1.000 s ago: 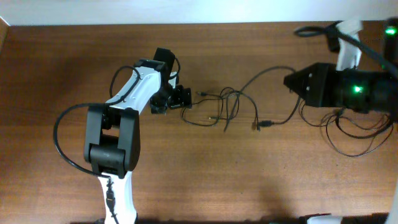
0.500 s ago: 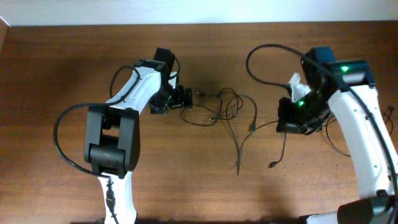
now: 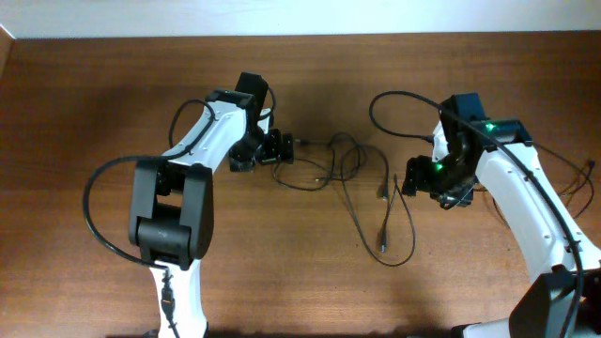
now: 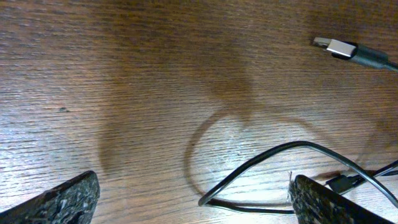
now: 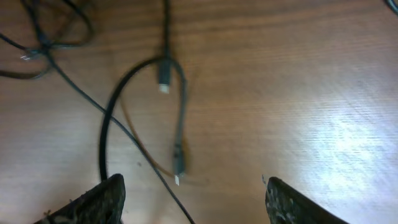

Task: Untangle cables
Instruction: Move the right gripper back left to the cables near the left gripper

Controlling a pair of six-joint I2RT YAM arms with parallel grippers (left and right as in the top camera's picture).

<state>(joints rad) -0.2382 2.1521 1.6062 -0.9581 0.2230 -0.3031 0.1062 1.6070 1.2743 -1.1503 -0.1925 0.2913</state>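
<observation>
The tangle's doubled cable is below my right gripper and to its left in the overhead view, so I should move my right gripper to that side and down onto the cable next.
Thin black cables lie tangled on the wooden table between the two arms. One strand runs forward to a plug. My left gripper is open at the tangle's left end. In the left wrist view a cable loop lies on the wood between its fingertips, and a silver USB plug lies ahead. My right gripper is open to the right of the tangle. Between its fingers a thin strand crosses the table, with two small plugs ahead.
The right arm's own black cable arcs above its gripper and runs back along the arm. More thin cables lie at the right edge behind that arm. A white wall strip borders the table at the back.
The right arm came down toward the table and its gripper opened. A cable strand now trails toward the front. The left arm stayed nearly still.
</observation>
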